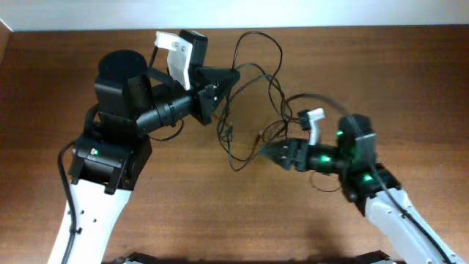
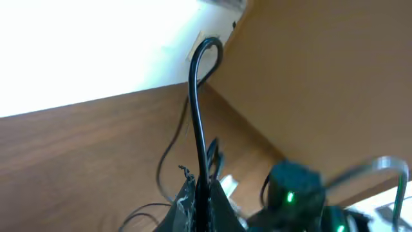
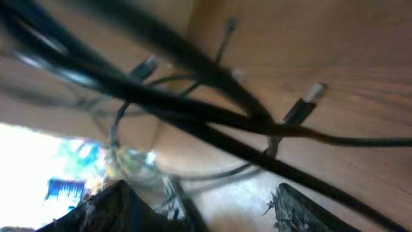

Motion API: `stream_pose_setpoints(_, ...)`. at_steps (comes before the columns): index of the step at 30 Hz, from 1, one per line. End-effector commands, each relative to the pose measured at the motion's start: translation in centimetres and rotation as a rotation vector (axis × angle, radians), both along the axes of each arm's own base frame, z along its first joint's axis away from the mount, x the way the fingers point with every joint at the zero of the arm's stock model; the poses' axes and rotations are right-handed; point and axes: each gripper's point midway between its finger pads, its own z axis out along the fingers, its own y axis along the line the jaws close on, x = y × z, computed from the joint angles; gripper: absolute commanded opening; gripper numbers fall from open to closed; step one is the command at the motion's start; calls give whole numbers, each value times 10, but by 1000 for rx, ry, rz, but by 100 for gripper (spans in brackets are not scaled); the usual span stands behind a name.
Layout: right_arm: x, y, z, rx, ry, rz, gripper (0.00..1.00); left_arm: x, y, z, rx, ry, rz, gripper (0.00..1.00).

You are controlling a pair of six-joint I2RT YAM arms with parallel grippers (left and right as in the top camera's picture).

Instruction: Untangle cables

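Note:
The cord in my left gripper goes to the left in the overhead view next and is released above the tabletop there, as loops still bunch beside my right gripper.
The cables (image 1: 277,95) are thin black cords in loose tangled loops at the middle of the wooden table. My left gripper (image 1: 233,75) is shut on one cord at the tangle's upper left. In the left wrist view the cord (image 2: 195,109) runs up from the shut jaws (image 2: 205,193) into a loop. My right gripper (image 1: 265,152) points left at the tangle's lower right. In the blurred right wrist view its fingers (image 3: 212,206) stand apart, and several cords (image 3: 193,113) cross above them. A silver-tipped plug (image 3: 309,96) hangs there.
The table's (image 1: 410,81) far edge meets a white wall at the top. The right arm's body with green lights (image 1: 352,154) sits close to the tangle and also shows in the left wrist view (image 2: 293,190). Thicker black cables run along both arm bases.

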Motion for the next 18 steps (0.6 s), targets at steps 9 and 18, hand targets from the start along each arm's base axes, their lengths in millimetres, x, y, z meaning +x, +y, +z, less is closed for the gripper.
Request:
stream_pose_setpoints(9, 11, -188, -110, -789, 314, -887, 80, -33, 73, 90, -106, -282, 102, 0)
stream_pose_setpoints(18, -10, -143, -6, -416, -60, -530, 87, 9, 92, 19, -33, -25, 180, 0)
